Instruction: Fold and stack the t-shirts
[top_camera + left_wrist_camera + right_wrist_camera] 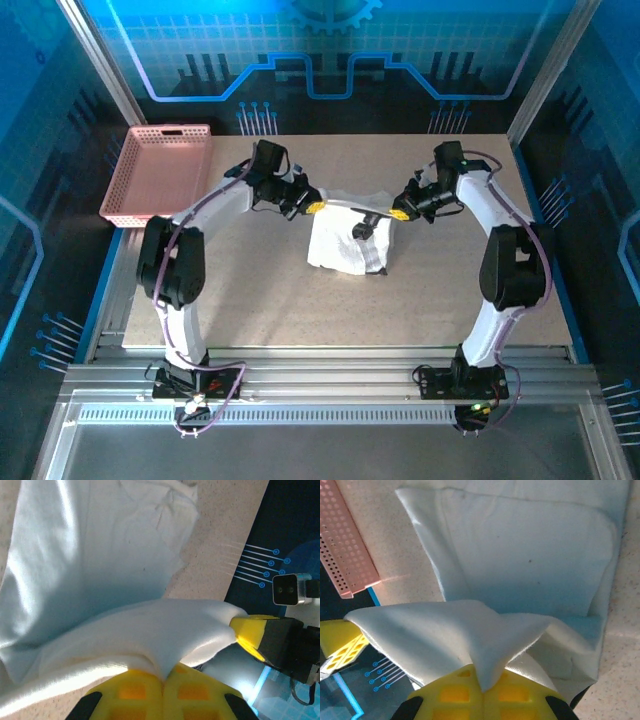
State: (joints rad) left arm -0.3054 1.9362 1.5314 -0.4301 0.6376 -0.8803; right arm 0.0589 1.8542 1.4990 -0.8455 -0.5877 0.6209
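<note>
I need to move the lifted edge outward and down to the shirt's far end [338, 194] with my left gripper next, and then let go.
A white t-shirt [345, 245] with a small black print lies partly folded in the middle of the table. Its far edge is lifted off the table and stretched between both grippers. My left gripper [312, 207] is shut on the left end of that edge, and the cloth [150, 635] bunches into its closed yellow fingers [135, 690]. My right gripper [399, 212] is shut on the right end, with a fold of cloth [485, 645] pinched between its fingers [450, 695]. The rest of the shirt [530, 555] lies flat below.
A pink lattice basket [160, 172] stands at the table's back left corner; its wall [347, 550] appears in the right wrist view. Bare tan tabletop [300, 310] lies in front of the shirt. Metal frame posts stand at the back corners.
</note>
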